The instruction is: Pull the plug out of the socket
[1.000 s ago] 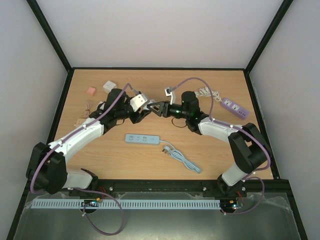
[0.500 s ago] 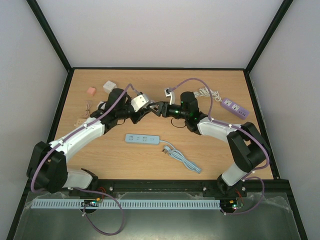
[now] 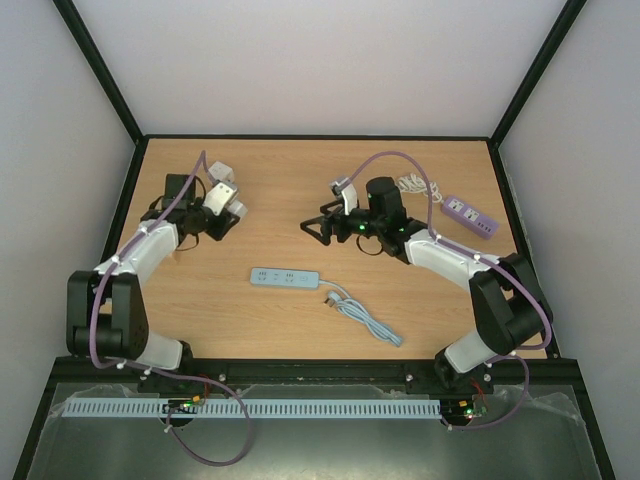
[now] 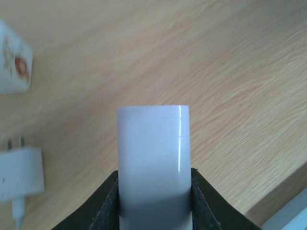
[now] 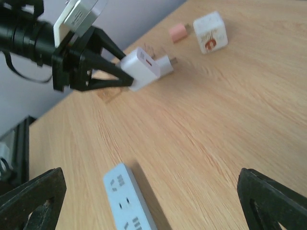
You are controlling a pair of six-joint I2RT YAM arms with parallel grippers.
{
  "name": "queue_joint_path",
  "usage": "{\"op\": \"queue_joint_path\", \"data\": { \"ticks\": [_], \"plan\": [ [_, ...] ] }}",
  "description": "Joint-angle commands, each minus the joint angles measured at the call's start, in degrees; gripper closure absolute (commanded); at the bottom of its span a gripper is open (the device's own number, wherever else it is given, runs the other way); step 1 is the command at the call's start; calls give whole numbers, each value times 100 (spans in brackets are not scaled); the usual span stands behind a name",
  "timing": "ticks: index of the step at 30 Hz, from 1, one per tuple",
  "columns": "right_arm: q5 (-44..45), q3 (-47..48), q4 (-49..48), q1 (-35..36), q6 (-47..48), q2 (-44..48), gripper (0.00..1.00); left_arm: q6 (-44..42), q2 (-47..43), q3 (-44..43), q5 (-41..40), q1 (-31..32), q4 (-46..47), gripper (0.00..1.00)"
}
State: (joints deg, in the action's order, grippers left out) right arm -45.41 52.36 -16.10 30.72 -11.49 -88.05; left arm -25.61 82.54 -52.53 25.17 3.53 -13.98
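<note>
My left gripper should next move down toward the bare wood (image 4: 84, 184) beside the pronged charger and let go of the white plug (image 4: 153, 143) there, because that clear patch is below it.
My left gripper (image 3: 230, 212) is shut on a white plug (image 4: 153, 143), a smooth rectangular block clamped between both black fingers (image 4: 106, 201). It hangs a little above the wood at the table's far left. From the right wrist view the plug (image 5: 139, 71) sticks out of the left gripper (image 5: 125, 75). The socket, a light blue power strip (image 3: 285, 278), lies flat mid-table with nothing plugged into it; its end shows in the right wrist view (image 5: 125, 199). My right gripper (image 3: 312, 228) stands wide open and empty, apart from both.
A white cube charger (image 5: 210, 31) and a small pink piece (image 5: 178, 32) lie beyond the left gripper. Another white charger with prongs (image 4: 19, 177) lies beside it. The blue strip's coiled cable (image 3: 362, 318) runs right. A purple power strip (image 3: 470, 214) sits far right.
The two grippers were together at mid-table. The left arm has swung far left with the white plug in its jaws. The right gripper has opened wide and stayed near the middle.
</note>
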Motion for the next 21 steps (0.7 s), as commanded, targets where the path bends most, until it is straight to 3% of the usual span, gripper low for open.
{"op": "queue_joint_path", "data": {
  "ticks": [1, 16, 19, 21],
  "plan": [
    [11, 270, 1114, 21, 1238, -110, 4, -458, 302, -178, -387, -330, -648, 83],
    [1112, 634, 2303, 624, 2512, -597, 5, -469, 1387, -414, -1253, -553, -673, 78],
    [1542, 692, 2505, 904, 2809, -682, 5, -422, 1455, -418, -1303, -550, -657, 74],
    [1760, 780, 2660, 1035, 2941, -787, 5, -387, 1483, -416, -1315, -550, -648, 67]
  ]
}}
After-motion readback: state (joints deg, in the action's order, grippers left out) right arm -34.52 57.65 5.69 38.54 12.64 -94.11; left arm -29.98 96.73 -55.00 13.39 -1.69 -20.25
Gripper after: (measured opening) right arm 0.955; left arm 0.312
